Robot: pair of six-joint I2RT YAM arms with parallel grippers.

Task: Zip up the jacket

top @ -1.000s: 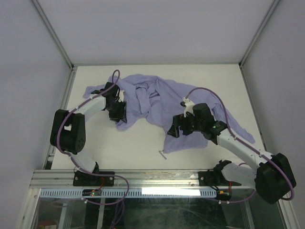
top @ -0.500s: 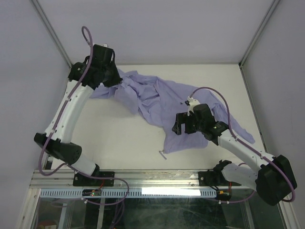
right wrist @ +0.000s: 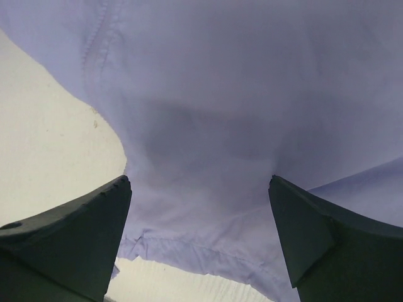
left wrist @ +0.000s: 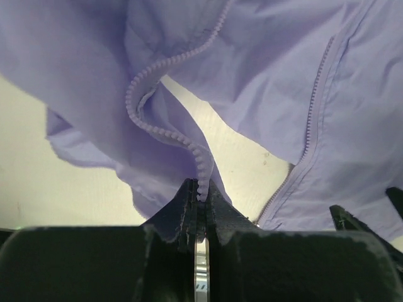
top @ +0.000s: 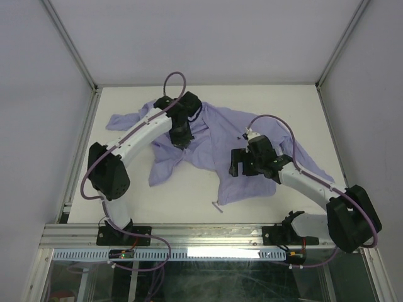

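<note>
Next, my left gripper brings the jacket's toothed edge outward over the other zipper half, to its right in the top view, and releases the edge.
The lavender jacket [top: 214, 135] lies spread and wrinkled across the middle of the table. My left gripper [top: 181, 139] hangs over its left part and is shut on the jacket's toothed zipper edge [left wrist: 165, 129], which rises out of the jaws. The other zipper half [left wrist: 313, 119] runs along the right panel. My right gripper [top: 242, 165] is open, its fingers [right wrist: 75, 233] spread over the jacket's lower front panel [right wrist: 214, 157] near the hem.
A small zipper pull or cord end [top: 218, 205] lies on the white table [top: 189, 201] near the front edge. Grey walls enclose the table on three sides. A sleeve [top: 123, 119] reaches toward the left edge, another toward the right [top: 318, 170].
My left arm rose from the jacket's left side and moved toward its middle, pulling fabric with it. The jacket has spread flatter. My right gripper has barely moved.
</note>
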